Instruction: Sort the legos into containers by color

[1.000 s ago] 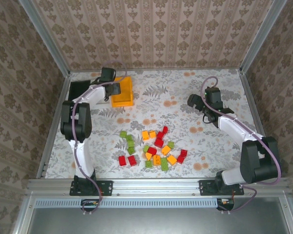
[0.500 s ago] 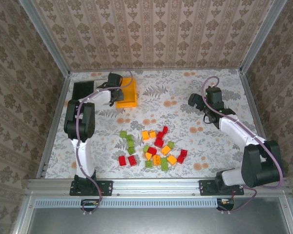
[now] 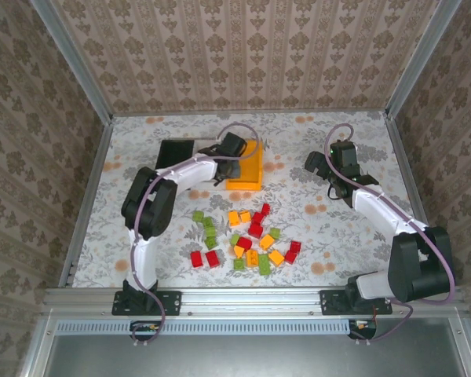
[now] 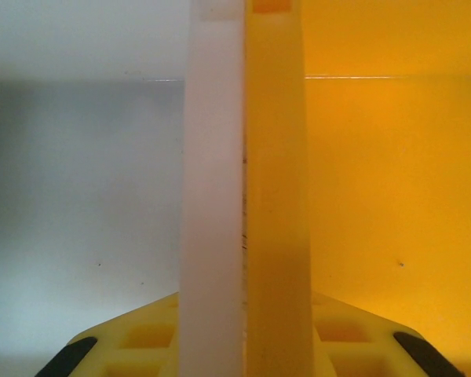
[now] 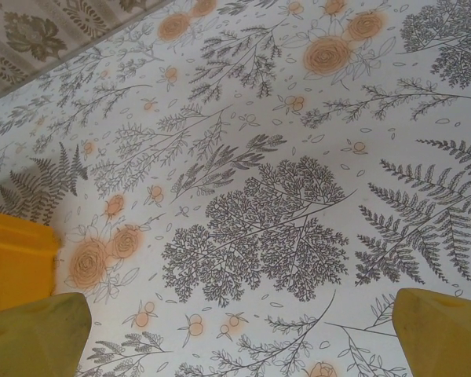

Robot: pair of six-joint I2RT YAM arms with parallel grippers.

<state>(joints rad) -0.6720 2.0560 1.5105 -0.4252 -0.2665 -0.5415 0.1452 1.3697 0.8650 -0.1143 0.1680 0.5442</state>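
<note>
The white and orange bins have room on the free cloth beyond the orange bin [image 3: 279, 166], so my left gripper will slide toward it with the bins' touching sides next and then let go of them.
Red, orange-yellow and green legos [image 3: 243, 236] lie in a loose pile on the near middle of the table. The containers stand in a row behind them: black [image 3: 177, 153], then white, mostly under my left arm, then orange [image 3: 245, 174]. My left gripper [image 3: 234, 151] is shut on the touching walls of the white bin [image 4: 212, 196] and the orange bin [image 4: 275, 196]. My right gripper [image 3: 318, 165] hangs open over bare tablecloth at the far right, its fingers [image 5: 443, 334] wide apart with nothing between them.
The floral tablecloth [image 3: 314, 212] is bordered by metal rails and papered walls. A corner of the orange bin [image 5: 16, 267] lies left of the right gripper. Free cloth lies between that bin and the right gripper.
The left gripper shut on the bins' walls and dragged the row of bins rightward from the far left corner toward the middle. The right arm barely moved.
</note>
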